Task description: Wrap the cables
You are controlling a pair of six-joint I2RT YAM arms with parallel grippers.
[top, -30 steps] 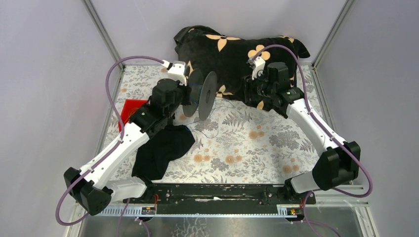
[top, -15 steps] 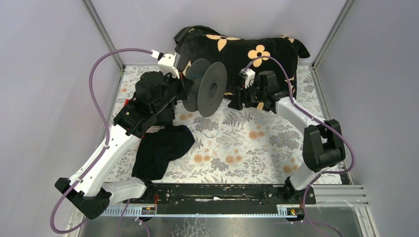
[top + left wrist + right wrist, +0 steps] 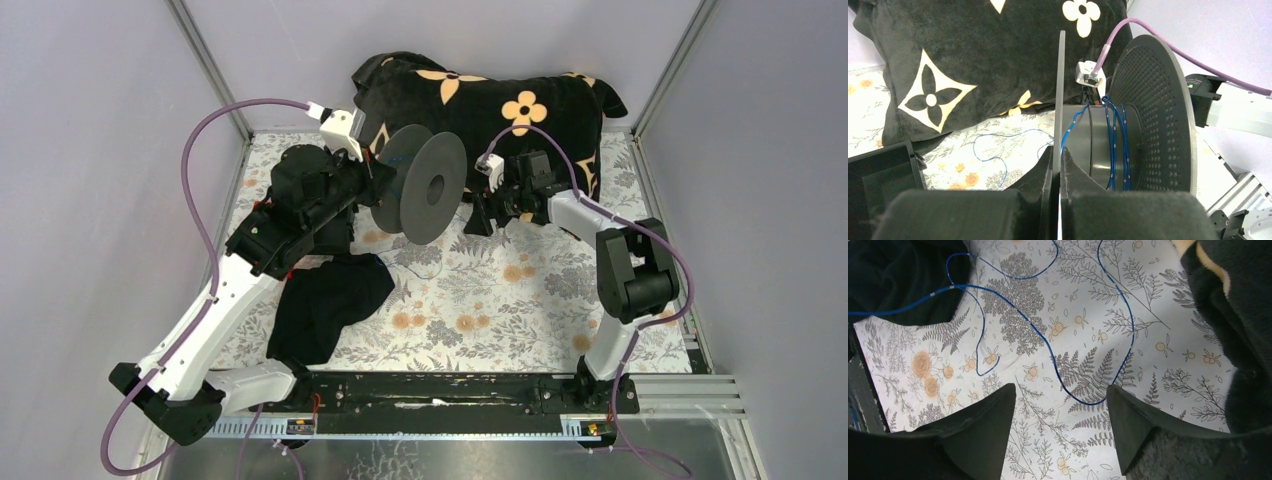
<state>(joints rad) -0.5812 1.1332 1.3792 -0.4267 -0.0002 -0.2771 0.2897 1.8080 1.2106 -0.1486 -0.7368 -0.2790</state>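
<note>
The robot's right gripper should next move down over the bend of the blue cable loop and close there, since that bend is just below its open fingers.
A big black disc-shaped spool is held off the table. My left gripper is shut on its near flange; in the left wrist view both fingers clamp that thin disc edge-on. A few turns of thin blue cable lie on the hub. The rest trails loose over the floral table. My right gripper is open and empty, low over the table just right of the spool. In the right wrist view a loop of blue cable lies just beyond its fingertips.
A black cushion with tan flowers lies along the back, close behind the spool and the right gripper. A black cloth lies at front left beside a red object. Metal frame posts edge the table.
My left arm has lifted the spool and turned it so its face shows more, shifting it right. My right arm has folded in and moved left and down towards the spool.
</note>
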